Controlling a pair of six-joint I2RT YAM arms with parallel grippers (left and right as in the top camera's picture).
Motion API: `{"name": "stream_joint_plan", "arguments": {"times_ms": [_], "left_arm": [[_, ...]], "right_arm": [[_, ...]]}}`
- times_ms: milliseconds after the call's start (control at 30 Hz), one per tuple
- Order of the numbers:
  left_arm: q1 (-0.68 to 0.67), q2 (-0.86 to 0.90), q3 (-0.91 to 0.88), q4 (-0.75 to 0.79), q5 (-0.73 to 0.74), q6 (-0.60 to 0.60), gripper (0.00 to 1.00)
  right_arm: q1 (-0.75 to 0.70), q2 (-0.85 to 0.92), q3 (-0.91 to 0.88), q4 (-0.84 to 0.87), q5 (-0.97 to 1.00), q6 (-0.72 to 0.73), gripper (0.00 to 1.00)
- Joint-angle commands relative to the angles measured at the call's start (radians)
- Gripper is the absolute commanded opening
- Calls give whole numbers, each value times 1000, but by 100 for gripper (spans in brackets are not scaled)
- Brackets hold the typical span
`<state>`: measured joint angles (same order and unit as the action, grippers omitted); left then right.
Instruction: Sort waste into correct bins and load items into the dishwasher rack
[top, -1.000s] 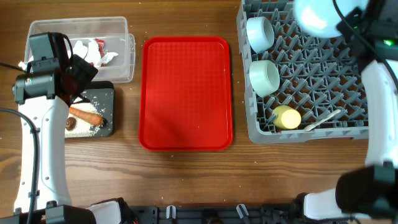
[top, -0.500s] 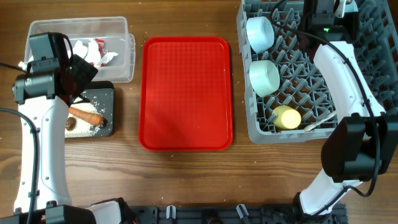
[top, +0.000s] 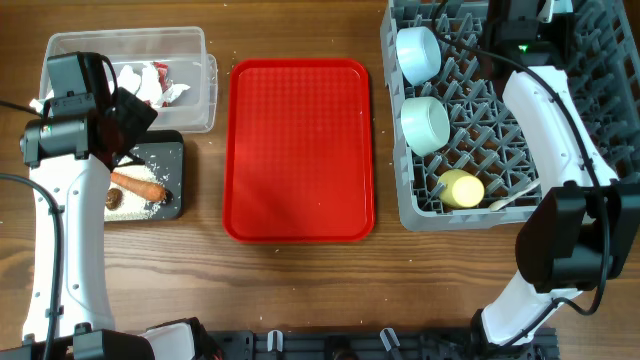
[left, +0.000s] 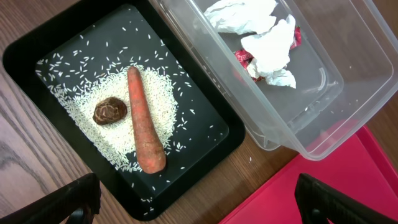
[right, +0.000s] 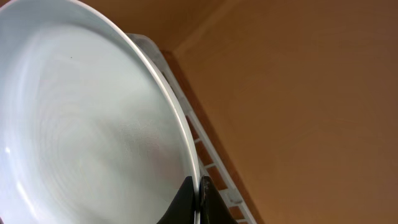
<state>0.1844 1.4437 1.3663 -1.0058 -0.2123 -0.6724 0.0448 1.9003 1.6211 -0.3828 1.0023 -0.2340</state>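
The rack's far part has empty pegs beside the pale blue bowl, so my right gripper needs to lower there next, rest the plate among the pegs and open.
My right gripper is shut on the rim of the pale blue plate, which fills the right wrist view. The plate and these jaws lie beyond the top edge of the overhead view. My left gripper is open and empty above the black tray, which holds the carrot, the brown lump and the rice. Paper scraps lie in the clear tub. The dishwasher rack holds the pale blue bowl, the mint green bowl and the yellow cup.
A large flat red tray lies on the wooden table between the bins and the rack. A white utensil lies in the rack's front row. The right arm reaches across the rack.
One second ago the plate showed at the top right of the overhead view. The right arm has since swung and carried it past the top edge. The left arm has not moved.
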Motion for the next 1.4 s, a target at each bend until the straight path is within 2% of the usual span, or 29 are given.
{"name": "stream_joint_plan", "arguments": {"times_ms": [0,133,333,467,633,667,700,767,800,867,967,1033,1100,1233,1300,1367], "left_arm": [[3,6,8,0,-10,-17,100],[3,6,8,0,-10,-17,100],[3,6,8,0,-10,-17,100],[3,6,8,0,-10,-17,100],[3,6,8,0,-10,-17,100],[3,6,8,0,-10,-17,100],[3,6,8,0,-10,-17,100],[3,6,8,0,-10,-17,100],[3,6,8,0,-10,-17,100],[3,6,8,0,-10,-17,100],[3,6,8,0,-10,-17,100],[3,6,8,0,-10,-17,100],[3,6,8,0,-10,-17,100],[3,6,8,0,-10,-17,100],[3,6,8,0,-10,-17,100],[3,6,8,0,-10,-17,100]], "right_arm": [[38,20,7,26,-43,-2,4],[48,24,7,1,-114,3,4],[35,27,6,-6,-79,103,4],[-10,27,6,-4,-89,102,4],[-10,27,6,-35,-266,76,6],[-10,27,6,-49,-314,76,21],[-10,27,6,-55,-327,76,52],[-10,27,6,-67,-327,75,86],[-10,27,6,-71,-320,76,100],[-8,13,7,-81,-320,86,100],[4,-100,8,-102,-330,140,100],[49,-220,8,-159,-332,131,100],[122,-332,8,-288,-366,131,100],[315,-493,8,-534,-619,132,100],[415,-552,8,-624,-875,132,100],[460,-563,8,-639,-1121,132,100]]}}
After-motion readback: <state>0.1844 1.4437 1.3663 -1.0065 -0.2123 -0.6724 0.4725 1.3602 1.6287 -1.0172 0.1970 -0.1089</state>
